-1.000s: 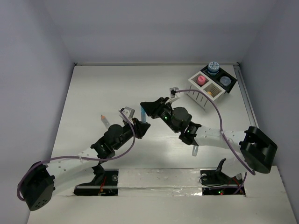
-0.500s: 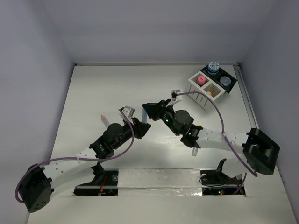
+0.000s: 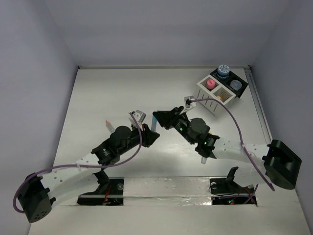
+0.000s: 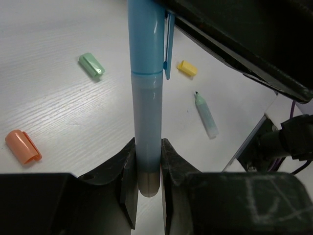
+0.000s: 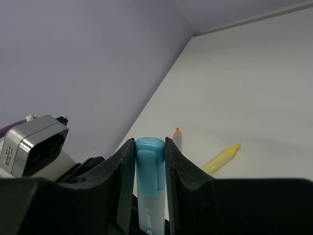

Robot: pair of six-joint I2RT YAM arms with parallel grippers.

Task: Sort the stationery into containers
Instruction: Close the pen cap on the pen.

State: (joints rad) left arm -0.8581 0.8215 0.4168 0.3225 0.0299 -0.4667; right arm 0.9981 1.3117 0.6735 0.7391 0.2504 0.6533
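The highlighter [image 3: 154,126] goes outward, to the right in the top view, then down next. My right gripper releases it into the section of the box beside the pink-capped bottle [image 3: 211,84], where room remains.
A pale-blue highlighter [image 3: 154,126] with its blue cap on is held between both grippers in mid-table. My left gripper [image 3: 148,137] is shut on its barrel [image 4: 146,142]. My right gripper [image 3: 160,119] is shut on its cap [image 5: 149,169]. The white slatted box [image 3: 209,101] joined to a black tray [image 3: 243,90] stands at the far right. It holds a pink-capped bottle [image 3: 211,84], a blue-patterned pot [image 3: 223,71] and a grey cup [image 3: 236,84].
Loose on the table are a green cap [image 4: 92,65], a yellow cap [image 4: 187,68], an orange cap [image 4: 22,146] and an uncapped green marker [image 4: 206,115]. An orange-tipped marker [image 5: 177,138] and a yellow marker [image 5: 222,158] lie left of the grippers.
Both grippers have shifted a little to the right together, still holding the pale-blue highlighter between them. The right arm's base link has swung outward to the right.
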